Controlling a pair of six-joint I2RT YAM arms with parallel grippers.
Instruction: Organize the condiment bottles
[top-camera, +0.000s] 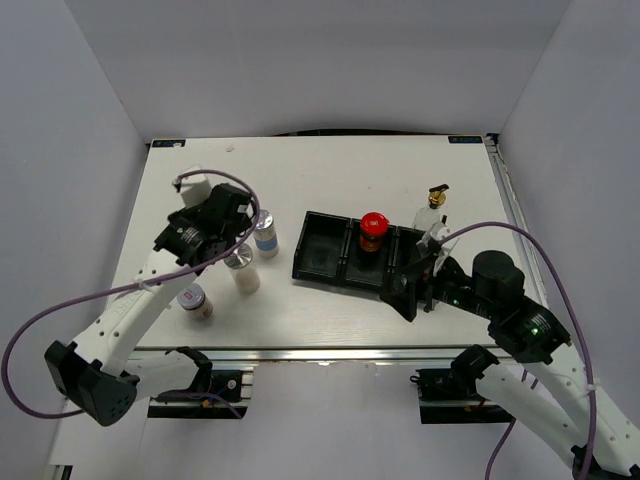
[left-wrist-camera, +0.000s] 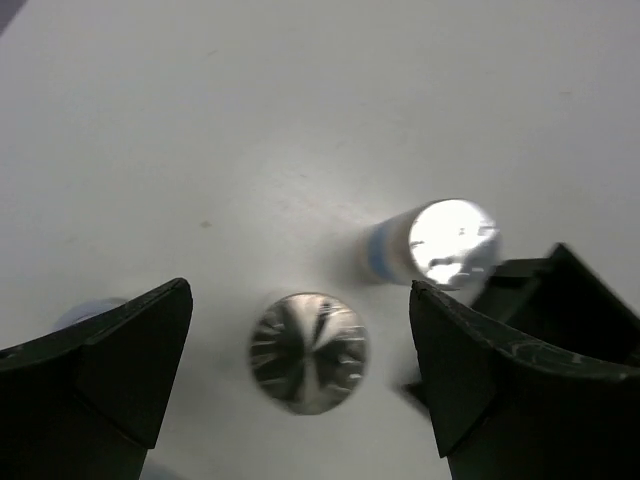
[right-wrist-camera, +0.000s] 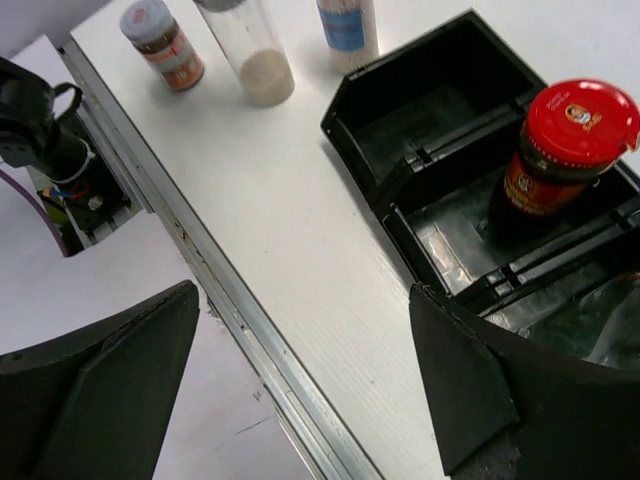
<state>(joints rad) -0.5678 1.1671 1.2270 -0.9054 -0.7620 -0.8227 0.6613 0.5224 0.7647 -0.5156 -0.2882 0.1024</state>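
The orange-labelled jar, outside the tray (top-camera: 318, 262), is below the robot's left gripper and to its left in the top view, so the gripper will move back that way and down over the jar's lid (top-camera: 190, 296).
My left gripper (top-camera: 232, 238) is open and hangs right above a silver-lidded shaker (left-wrist-camera: 308, 352) with white contents (top-camera: 241, 268); the lid lies between its fingers (left-wrist-camera: 120, 350). A blue-labelled shaker (top-camera: 265, 233) stands just beyond it (left-wrist-camera: 440, 240). A flat-lidded jar (top-camera: 195, 299) with an orange-brown label stands near the front edge. The red-capped dark jar (top-camera: 372, 232) stands in the black tray's (top-camera: 318, 262) middle compartment (right-wrist-camera: 565, 150). A glass bottle with a gold spout (top-camera: 435, 205) stands at the tray's far right end. My right gripper (top-camera: 415, 285) is open and empty at the tray's right front corner.
Clear glass (right-wrist-camera: 590, 320) shows in the tray's compartment nearest my right gripper, partly hidden by a finger. The tray's left compartment (right-wrist-camera: 430, 110) holds nothing. The table's metal front rail (right-wrist-camera: 230, 300) runs under my right gripper. White walls enclose the table.
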